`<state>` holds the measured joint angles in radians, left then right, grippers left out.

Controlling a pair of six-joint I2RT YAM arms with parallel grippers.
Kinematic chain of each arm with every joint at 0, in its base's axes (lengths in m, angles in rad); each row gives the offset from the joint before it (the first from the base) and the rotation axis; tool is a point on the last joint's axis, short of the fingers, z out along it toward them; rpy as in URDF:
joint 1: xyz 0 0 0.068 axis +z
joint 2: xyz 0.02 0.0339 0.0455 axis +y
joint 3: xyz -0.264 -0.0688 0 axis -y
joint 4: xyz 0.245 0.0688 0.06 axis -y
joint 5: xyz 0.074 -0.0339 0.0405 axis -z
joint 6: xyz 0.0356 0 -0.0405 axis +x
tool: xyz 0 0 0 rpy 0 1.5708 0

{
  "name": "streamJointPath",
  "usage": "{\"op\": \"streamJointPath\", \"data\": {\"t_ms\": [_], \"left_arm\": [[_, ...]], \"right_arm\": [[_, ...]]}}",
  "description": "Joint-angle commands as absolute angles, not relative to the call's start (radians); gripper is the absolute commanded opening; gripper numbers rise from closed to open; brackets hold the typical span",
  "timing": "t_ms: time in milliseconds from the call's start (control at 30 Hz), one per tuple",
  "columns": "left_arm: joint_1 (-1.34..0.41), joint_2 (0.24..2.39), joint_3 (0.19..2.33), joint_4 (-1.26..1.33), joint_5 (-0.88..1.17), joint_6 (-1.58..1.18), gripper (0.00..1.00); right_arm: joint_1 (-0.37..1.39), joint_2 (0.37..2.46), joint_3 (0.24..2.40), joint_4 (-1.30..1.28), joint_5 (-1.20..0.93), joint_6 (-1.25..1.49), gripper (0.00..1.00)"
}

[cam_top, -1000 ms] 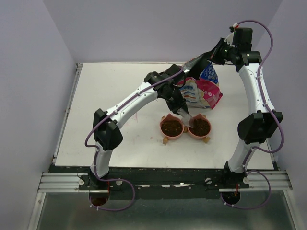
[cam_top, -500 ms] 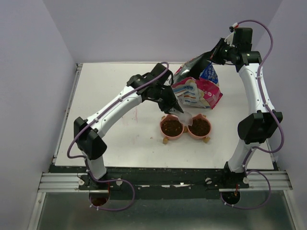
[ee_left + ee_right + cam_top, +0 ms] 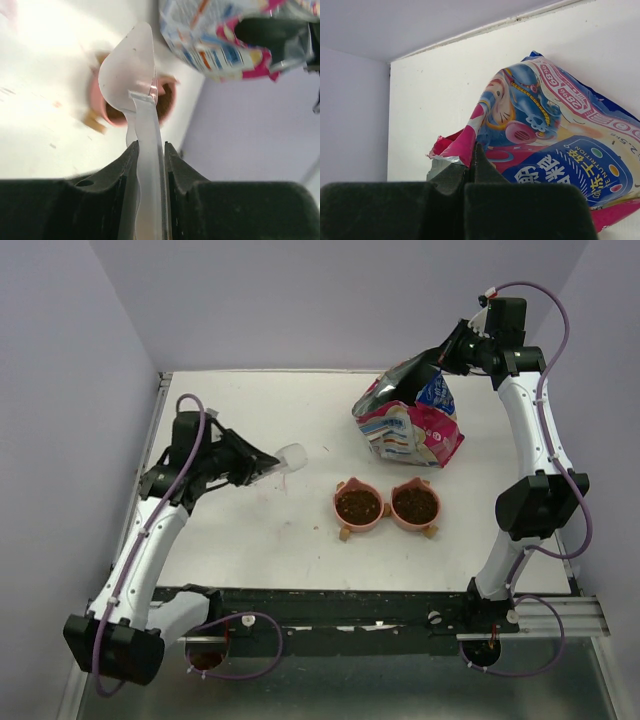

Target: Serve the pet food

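The scoop [image 3: 290, 456] comes down over bare white table next, as my left gripper lowers toward the raised rim, away from the bowls, since both cups hold food.
Dark brown pet food [image 3: 357, 505] fills both cups of the twin pink cat-eared bowls [image 3: 387, 524] at the table's middle. My left gripper [image 3: 258, 467] is shut on the handle of a clear plastic scoop [image 3: 290, 456], held over the left part of the table, away from the bowls. In the left wrist view the scoop [image 3: 131, 70] looks empty, with a bowl [image 3: 98, 100] blurred behind it. My right gripper [image 3: 446, 350] is shut on the top edge of the printed food bag [image 3: 412, 420], holding it up; the wrist view shows the bag's torn pink rim [image 3: 457, 145] pinched between the jaws.
The white table [image 3: 230, 530] has a raised rim along its left edge [image 3: 150, 450]. Purple walls close in the back and both sides. The right arm's elbow [image 3: 540, 505] stands over the table's right edge.
My left arm has swung back from above the bowls to the left side of the table, carrying the scoop. The right gripper and the bag have not moved.
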<state>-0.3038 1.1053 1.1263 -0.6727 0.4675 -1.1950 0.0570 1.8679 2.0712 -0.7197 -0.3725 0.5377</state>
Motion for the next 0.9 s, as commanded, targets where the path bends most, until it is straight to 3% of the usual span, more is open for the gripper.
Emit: {"op": "streamJointPath", "data": {"t_ms": [0, 133, 233, 500, 867], "left_arm": [[-0.079, 0.980, 1.002, -0.598, 0.330, -0.898, 0.00], [0.077, 0.972, 0.835, -0.375, 0.407, -0.838, 0.00], [0.080, 1.015, 0.770, -0.241, 0.322, -0.764, 0.00], [0.101, 1.201, 0.738, -0.011, 0.348, -0.695, 0.00], [0.143, 1.367, 0.499, 0.360, 0.478, -0.911, 0.00]], "right_arm": [[0.052, 1.842, 2.171, -0.545, -0.482, 0.609, 0.00], [0.054, 1.845, 2.157, -0.529, -0.502, 0.641, 0.00], [0.054, 1.847, 2.126, -0.508, -0.526, 0.670, 0.00], [0.054, 1.861, 2.094, -0.512, -0.526, 0.670, 0.00], [0.054, 1.881, 2.132, -0.514, -0.514, 0.649, 0.00]]}}
